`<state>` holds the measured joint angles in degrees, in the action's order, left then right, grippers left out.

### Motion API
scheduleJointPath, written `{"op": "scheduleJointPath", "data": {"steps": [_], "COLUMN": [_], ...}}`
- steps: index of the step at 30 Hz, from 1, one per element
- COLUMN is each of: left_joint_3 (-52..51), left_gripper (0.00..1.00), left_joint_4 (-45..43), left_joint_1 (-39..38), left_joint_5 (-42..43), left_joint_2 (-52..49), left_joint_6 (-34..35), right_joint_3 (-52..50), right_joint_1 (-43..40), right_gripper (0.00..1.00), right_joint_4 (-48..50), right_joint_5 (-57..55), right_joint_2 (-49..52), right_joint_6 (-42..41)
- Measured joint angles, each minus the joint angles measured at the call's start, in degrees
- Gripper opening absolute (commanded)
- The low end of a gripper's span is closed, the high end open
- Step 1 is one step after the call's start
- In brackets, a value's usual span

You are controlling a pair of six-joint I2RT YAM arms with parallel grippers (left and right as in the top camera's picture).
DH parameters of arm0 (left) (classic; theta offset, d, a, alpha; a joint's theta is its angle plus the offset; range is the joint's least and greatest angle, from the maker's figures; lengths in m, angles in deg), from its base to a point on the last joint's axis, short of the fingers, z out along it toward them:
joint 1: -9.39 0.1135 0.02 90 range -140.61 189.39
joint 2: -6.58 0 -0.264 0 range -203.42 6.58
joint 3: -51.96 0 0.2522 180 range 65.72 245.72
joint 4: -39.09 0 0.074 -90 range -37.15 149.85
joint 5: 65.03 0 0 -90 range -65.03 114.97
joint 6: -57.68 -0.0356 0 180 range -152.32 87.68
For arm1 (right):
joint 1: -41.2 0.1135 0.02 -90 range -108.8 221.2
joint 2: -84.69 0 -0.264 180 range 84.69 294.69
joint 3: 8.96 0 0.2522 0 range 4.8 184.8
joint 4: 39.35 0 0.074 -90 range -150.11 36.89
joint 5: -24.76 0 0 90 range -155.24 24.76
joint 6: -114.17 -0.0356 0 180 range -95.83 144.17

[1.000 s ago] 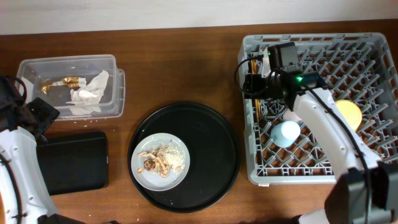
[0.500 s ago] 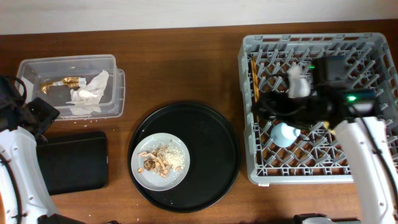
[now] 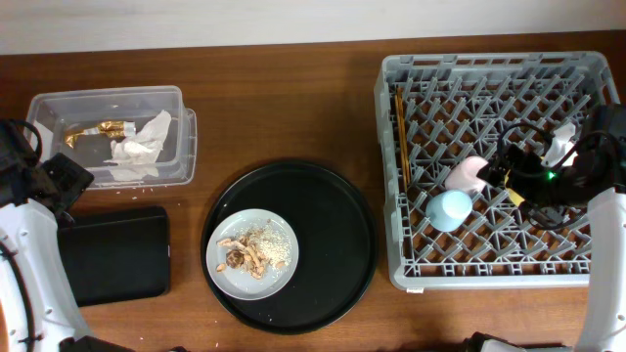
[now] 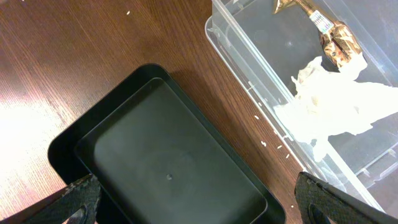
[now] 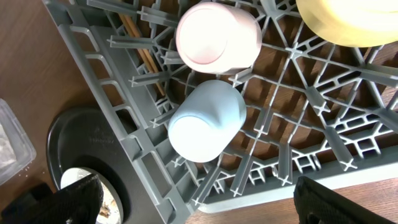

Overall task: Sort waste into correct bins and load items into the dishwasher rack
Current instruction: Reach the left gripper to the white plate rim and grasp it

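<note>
My left gripper will swing over the pale plate on the round black tray and go down onto the plate's rim facing the rack, since the plate has food scraps on it.
The grey dishwasher rack (image 3: 587, 73) holds the chopsticks (image 3: 403, 137), the pink cup (image 3: 465, 174), the blue cup (image 3: 450, 209) and the yellow bowl (image 5: 348, 18). My right gripper (image 3: 504, 174) is open and empty over the rack, just right of the pink cup (image 5: 217, 34) and the blue cup (image 5: 205, 121). The pale plate (image 3: 227, 279) carries food scraps (image 3: 252, 252). The clear box (image 3: 59, 103) holds the napkin (image 3: 137, 149) and the gold wrapper (image 3: 98, 129). My left gripper (image 3: 59, 181) is open and empty above the black rectangular tray (image 4: 168, 168).
The plate sits on a large round black tray (image 3: 337, 235) at the table's middle. The black rectangular tray (image 3: 112, 254) lies just in front of the clear box. The napkin (image 4: 342, 102) and the wrapper (image 4: 329, 37) also show in the left wrist view.
My right arm has swung from the rack's back left corner to its right side. The pink cup now lies free beside the blue cup. The left arm has not moved.
</note>
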<state>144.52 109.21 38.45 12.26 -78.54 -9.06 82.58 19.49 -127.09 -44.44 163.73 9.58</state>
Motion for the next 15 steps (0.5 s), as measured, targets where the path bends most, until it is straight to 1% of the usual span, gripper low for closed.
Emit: {"op": "scheduleJointPath", "data": {"steps": [13, 15], "left_joint_3": [0.00, 0.02], "left_gripper": [0.99, 0.99], "left_joint_4": [-0.02, 0.42], "left_joint_1": [0.00, 0.02], "left_joint_5": [0.04, 3.63], "left_joint_2": [0.00, 0.00], "left_joint_6": [0.04, 0.87], "right_joint_3": [0.00, 0.02], "right_joint_1": [0.00, 0.00], "right_gripper": [0.99, 0.99], "right_joint_4": [0.00, 0.00], "right_joint_5": [0.00, 0.00], "right_joint_2": [0.00, 0.00], "right_joint_6": [0.00, 0.02]}}
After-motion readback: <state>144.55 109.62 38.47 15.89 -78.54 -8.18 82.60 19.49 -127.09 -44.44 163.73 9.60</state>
